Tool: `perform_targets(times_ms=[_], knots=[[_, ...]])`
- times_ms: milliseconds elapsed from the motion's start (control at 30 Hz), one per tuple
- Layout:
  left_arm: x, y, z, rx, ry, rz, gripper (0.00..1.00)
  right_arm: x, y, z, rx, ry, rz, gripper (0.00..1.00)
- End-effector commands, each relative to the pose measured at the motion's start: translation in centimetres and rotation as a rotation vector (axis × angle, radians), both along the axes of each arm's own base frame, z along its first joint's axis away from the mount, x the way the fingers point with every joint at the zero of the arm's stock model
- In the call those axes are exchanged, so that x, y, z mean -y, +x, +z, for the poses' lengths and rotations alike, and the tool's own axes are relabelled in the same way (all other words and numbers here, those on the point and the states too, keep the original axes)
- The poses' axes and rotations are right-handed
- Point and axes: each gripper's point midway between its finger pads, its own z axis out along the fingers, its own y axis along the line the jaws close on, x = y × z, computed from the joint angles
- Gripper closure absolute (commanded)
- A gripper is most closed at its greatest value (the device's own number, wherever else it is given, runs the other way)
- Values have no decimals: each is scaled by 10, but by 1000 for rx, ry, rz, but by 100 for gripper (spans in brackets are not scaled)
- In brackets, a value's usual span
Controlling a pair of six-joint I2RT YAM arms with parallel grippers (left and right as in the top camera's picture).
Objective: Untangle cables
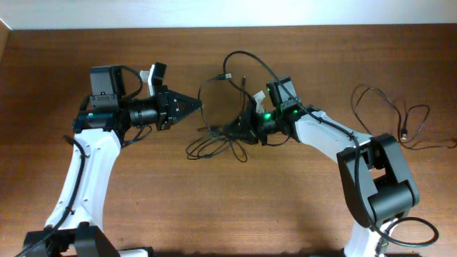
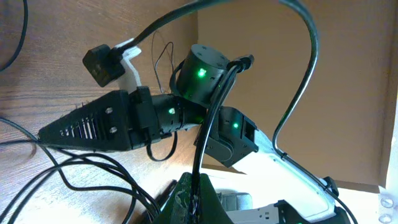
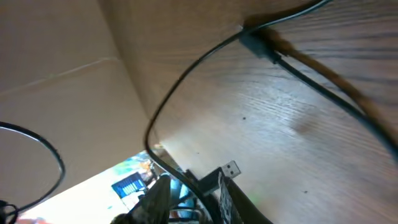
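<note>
Next, my left gripper draws the cable to the bare tabletop on its left in the overhead view, away from the loops, and releases it there.
The cables (image 1: 221,139) lie in loose black loops at the table's middle, and one arc (image 1: 250,61) rises over them. My left gripper (image 1: 198,107) points right at the tangle's left edge. In the left wrist view it (image 2: 200,182) is shut on a cable (image 2: 211,124) that runs straight up from its tip. My right gripper (image 1: 246,127) is down in the tangle. In the right wrist view it (image 3: 186,199) has a cable and a USB plug (image 3: 231,168) between its fingers, lying against the right finger. A gap shows beside the left finger.
A separate thin cable (image 1: 400,118) sprawls at the right, beside the right arm's base (image 1: 385,178). A second plug (image 3: 255,42) shows on the wood in the right wrist view. The right arm's wrist (image 2: 205,71) looms close in front of the left camera.
</note>
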Motion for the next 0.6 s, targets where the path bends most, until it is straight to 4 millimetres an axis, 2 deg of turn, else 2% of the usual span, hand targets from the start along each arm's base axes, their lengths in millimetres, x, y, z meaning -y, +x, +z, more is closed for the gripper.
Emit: perform_targets(times_ms=[0, 133, 367, 433, 467, 500, 567], knots=[[-1, -2, 2, 6, -13, -14, 100, -3, -10, -13, 20, -55, 36, 73], [0, -6, 1, -26, -24, -19, 100, -17, -21, -17, 51, -85, 75, 62], [4, -13, 7, -48, -71, -53, 100, -30, -27, -14, 76, -68, 105, 60], [5, -17, 11, -47, -99, -73, 100, -29, -23, -15, 94, -81, 93, 74], [6, -19, 14, -44, -115, -86, 100, -27, -20, -18, 103, -102, 79, 88], [6, -19, 15, -43, -119, -89, 100, -22, -13, -25, 126, -152, 49, 96], [6, -18, 14, -43, -111, -83, 100, -11, -6, -37, 193, -243, 43, 96]])
